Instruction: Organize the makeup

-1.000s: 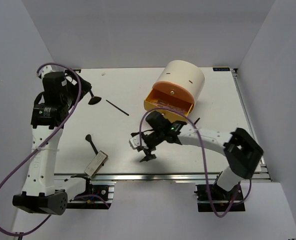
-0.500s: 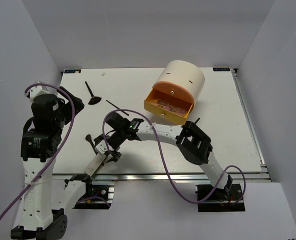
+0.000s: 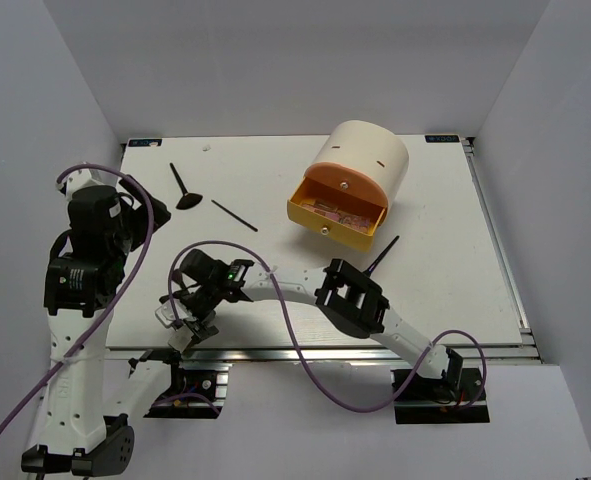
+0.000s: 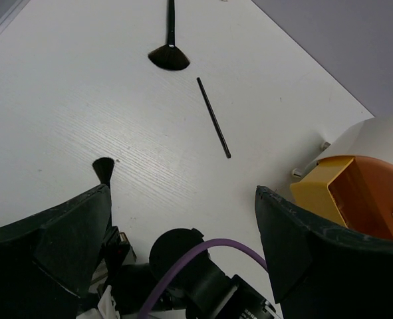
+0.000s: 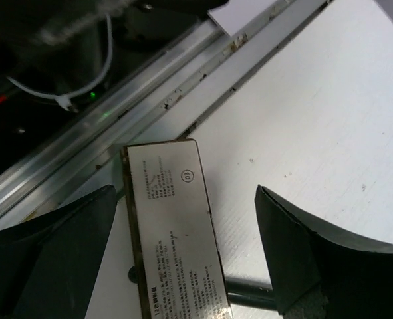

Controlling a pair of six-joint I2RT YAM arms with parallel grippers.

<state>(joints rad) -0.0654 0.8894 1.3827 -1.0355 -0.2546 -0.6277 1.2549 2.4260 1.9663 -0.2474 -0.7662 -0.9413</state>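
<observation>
My right gripper's open fingers are already on both sides of the compact's narrow width. My right gripper needs to go down over the middle of the silvery-beige compact (image 5: 173,232) next and close on its long edges.
A silvery-beige rectangular compact (image 5: 173,232) lies back side up at the table's near left edge, across a thin black brush handle (image 5: 249,292). My right gripper (image 3: 182,325) hangs open just above it, one finger on each side of the compact and neither touching it. My left gripper (image 3: 135,205) is raised at the far left, open and empty. A black fan brush (image 3: 183,190) and a thin black brush (image 3: 233,215) lie on the table beyond it. Another brush head (image 4: 103,169) shows beside the left finger. A palette (image 3: 330,210) lies in the open drawer.
The big cream cylindrical drawer unit (image 3: 365,160) stands at the back middle with its orange-yellow drawer (image 3: 337,222) pulled out. One more black brush (image 3: 380,257) lies to the right of the drawer. The metal table rail (image 5: 149,100) runs just past the compact.
My right arm has swept left from the table's middle to the near left edge and now hangs over the compact. The left arm has drawn back toward the left wall.
</observation>
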